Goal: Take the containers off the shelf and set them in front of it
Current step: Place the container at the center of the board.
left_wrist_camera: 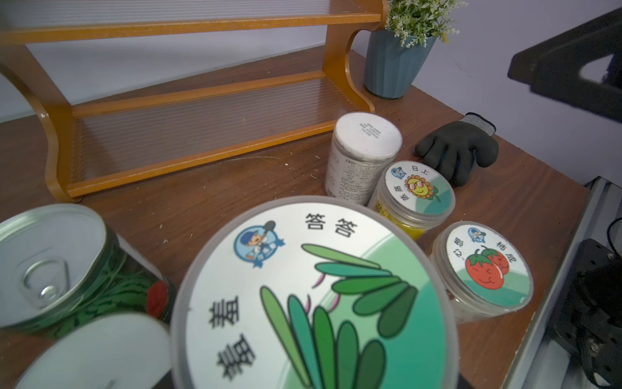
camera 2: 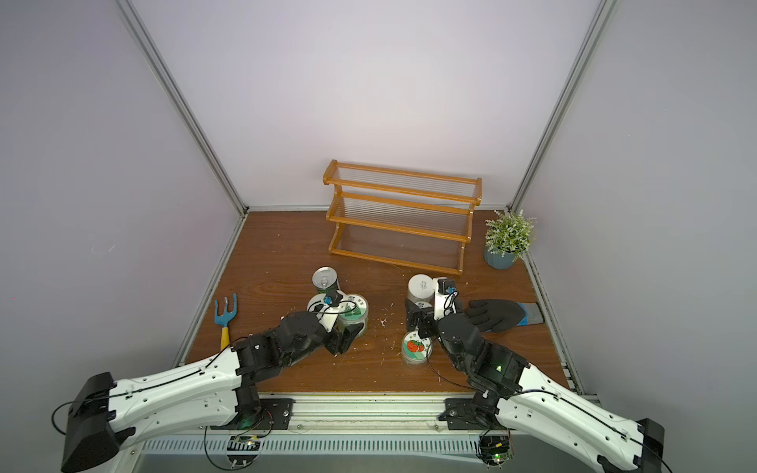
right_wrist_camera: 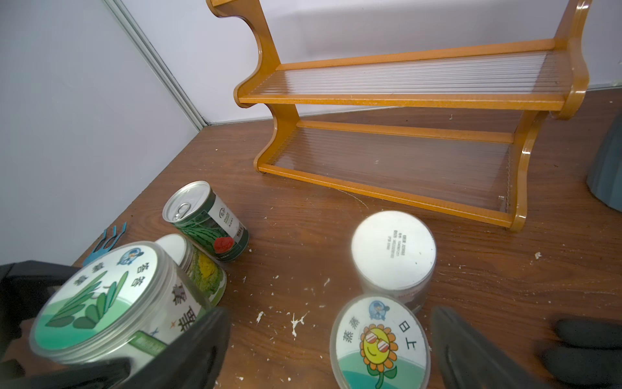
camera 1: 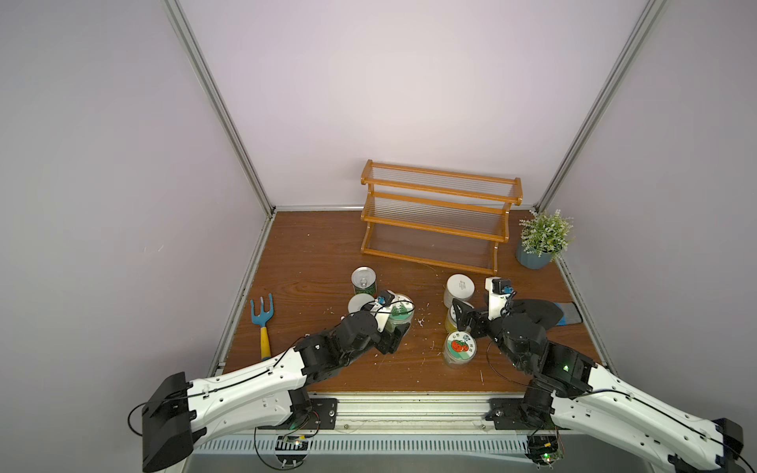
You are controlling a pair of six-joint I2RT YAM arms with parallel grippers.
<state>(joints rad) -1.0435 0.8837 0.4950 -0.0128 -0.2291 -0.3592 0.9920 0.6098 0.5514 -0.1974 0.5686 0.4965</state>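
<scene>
The jar should go on the bare tabletop at the near side of the neighbouring tin. That spot is below and back, so my left gripper should move back and down next and release the jar there.
The shelf (camera 1: 440,217) (right_wrist_camera: 404,97) stands bare at the back. In front of it, on the left, are the watermelon can (camera 1: 363,281) (left_wrist_camera: 50,269) and a white-lidded tin (camera 1: 357,304). My left gripper (camera 1: 395,331) is shut on the leaf-lid jar (camera 1: 403,311) (left_wrist_camera: 313,296) (right_wrist_camera: 111,303) right beside them. To the right stand another white-lidded tin (camera 1: 459,288) (right_wrist_camera: 393,251), the sunflower-lid jar (left_wrist_camera: 417,188) (right_wrist_camera: 380,340) and the tomato-lid jar (camera 1: 459,348) (left_wrist_camera: 488,266). My right gripper (camera 1: 461,315) (right_wrist_camera: 326,313) is open, its fingers either side of the sunflower-lid jar.
A blue-grey plant pot (camera 1: 540,241) stands right of the shelf. A black glove (camera 1: 540,311) lies by the right arm. A blue hand fork with a yellow handle (camera 1: 262,319) lies at the left edge. White crumbs dot the wooden table (camera 1: 311,254).
</scene>
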